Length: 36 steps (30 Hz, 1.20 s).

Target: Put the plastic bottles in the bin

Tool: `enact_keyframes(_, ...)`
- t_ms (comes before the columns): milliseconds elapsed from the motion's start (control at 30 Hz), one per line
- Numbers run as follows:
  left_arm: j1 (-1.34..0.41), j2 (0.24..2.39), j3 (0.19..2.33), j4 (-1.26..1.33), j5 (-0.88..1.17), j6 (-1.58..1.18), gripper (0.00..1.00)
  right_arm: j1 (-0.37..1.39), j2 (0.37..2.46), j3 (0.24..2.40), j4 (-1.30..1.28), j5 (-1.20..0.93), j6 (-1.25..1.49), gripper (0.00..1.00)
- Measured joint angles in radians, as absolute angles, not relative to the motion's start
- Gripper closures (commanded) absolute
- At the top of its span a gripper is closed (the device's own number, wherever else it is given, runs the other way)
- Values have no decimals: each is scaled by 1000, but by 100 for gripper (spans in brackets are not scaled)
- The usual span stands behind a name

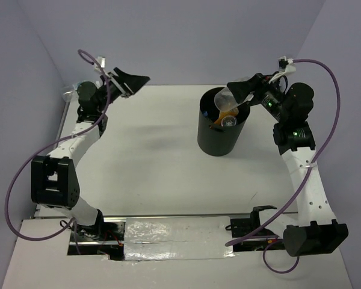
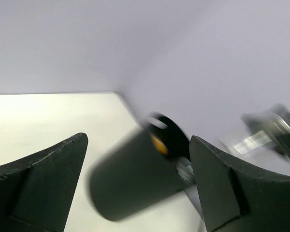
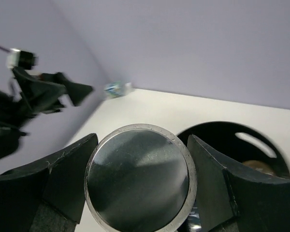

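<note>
The end of the clear bottle is already clear of the bin's rim. My right gripper should next move outward and lower toward the bin's opening just below it and release the bottle there.
The black bin stands on the table at the far right. An orange bottle and a clear one lie inside it. My right gripper is shut on a clear plastic bottle, tilted over the bin's rim. In the right wrist view that bottle's round base fills the gap between the fingers, with the bin just behind. My left gripper hangs open and empty above the table's far left. Its wrist view is blurred and shows the bin between its fingers.
Another small clear bottle with a blue label lies by the table's far left corner, near the left arm. Purple walls close in the back and both sides. Both arm bases sit at the near edge.
</note>
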State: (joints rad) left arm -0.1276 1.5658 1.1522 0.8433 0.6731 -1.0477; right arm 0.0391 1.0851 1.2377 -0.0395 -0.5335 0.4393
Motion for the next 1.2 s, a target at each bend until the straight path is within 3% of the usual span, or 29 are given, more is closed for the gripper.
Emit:
enact_keyframes(200, 9, 1543, 1201, 384, 252, -918, 1, 47, 1137, 1297, -130, -357, 226, 69)
enact_keyframes(300, 44, 1602, 1352, 128, 51, -911, 0, 78, 1194, 1307, -168, -270, 128, 50)
enact_keyframes(333, 56, 1644, 1436, 36, -10, -915, 1, 93, 1215, 1307, -184, -242, 96, 36)
enact_keyframes(433, 89, 1787, 1665, -174, -149, -925, 1, 142, 1271, 1307, -232, -181, 11, 15)
enact_keyframes(533, 121, 1906, 1783, -330, -225, -942, 1, 171, 1296, 1307, -255, -152, -41, 7)
enact_keyframes(667, 168, 1988, 1761, -415, -246, -949, 1, 181, 1292, 1307, -266, -152, -80, 1)
enact_keyframes(867, 234, 2014, 1708, -439, -224, -949, 1, 181, 1227, 1307, -274, -227, -115, 0)
enact_keyframes(1200, 296, 2051, 1753, -381, -187, -1003, 1, 181, 966, 1213, -249, -537, -101, 0)
